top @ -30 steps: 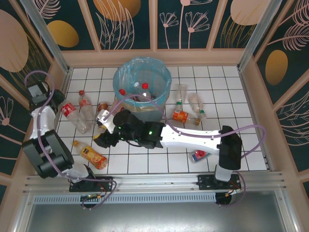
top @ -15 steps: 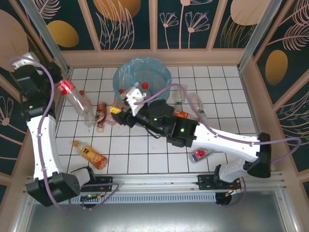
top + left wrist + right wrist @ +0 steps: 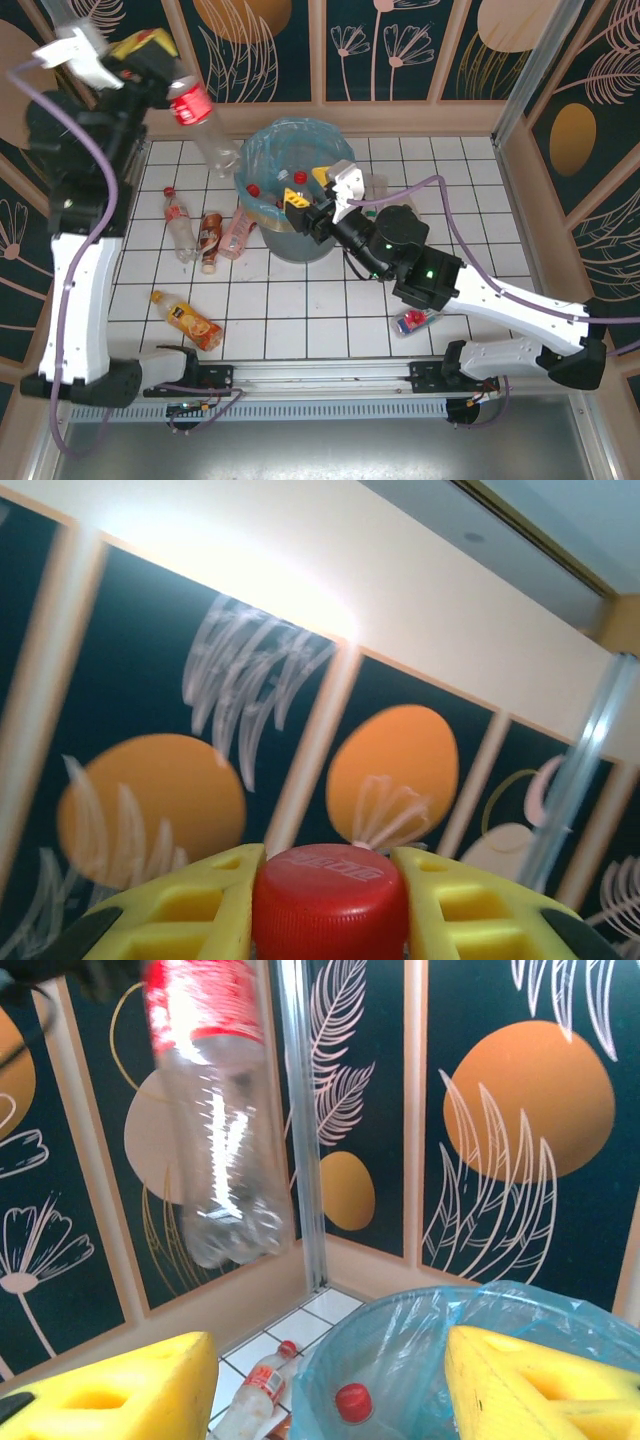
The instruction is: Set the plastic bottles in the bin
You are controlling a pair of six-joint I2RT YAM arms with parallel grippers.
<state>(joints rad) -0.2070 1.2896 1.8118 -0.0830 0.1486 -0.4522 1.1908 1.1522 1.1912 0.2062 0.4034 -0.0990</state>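
Observation:
Next, my left gripper should swing the bottle over the bin's opening [image 3: 297, 162] and lower to release the red cap, since the bottle's base still hangs outside the bin's rim.
My left gripper [image 3: 158, 62] is raised high at the back left, shut on the red cap [image 3: 330, 898] of a clear bottle [image 3: 205, 125] with a red label. That bottle hangs tilted, its base just left of the bin [image 3: 262, 152], a grey tub lined with a blue bag. The right wrist view has the hanging bottle [image 3: 215, 1110] at upper left. My right gripper [image 3: 310, 187] hovers open over the bin's near rim with nothing between its yellow fingers [image 3: 110, 1390]. Inside the bin lie bottles with red caps [image 3: 300, 177] [image 3: 352, 1402].
Three bottles [image 3: 178, 225] [image 3: 210, 240] [image 3: 237, 230] lie on the white tiles left of the bin, and an orange one [image 3: 187, 318] sits near the front left. More clear bottles [image 3: 403, 210] lie right of the bin; a red-labelled one [image 3: 412, 320] lies front right.
My left arm has lifted the red-labelled bottle off the floor, up and right toward the bin. My right gripper swung from the tiles left of the bin to above its near rim.

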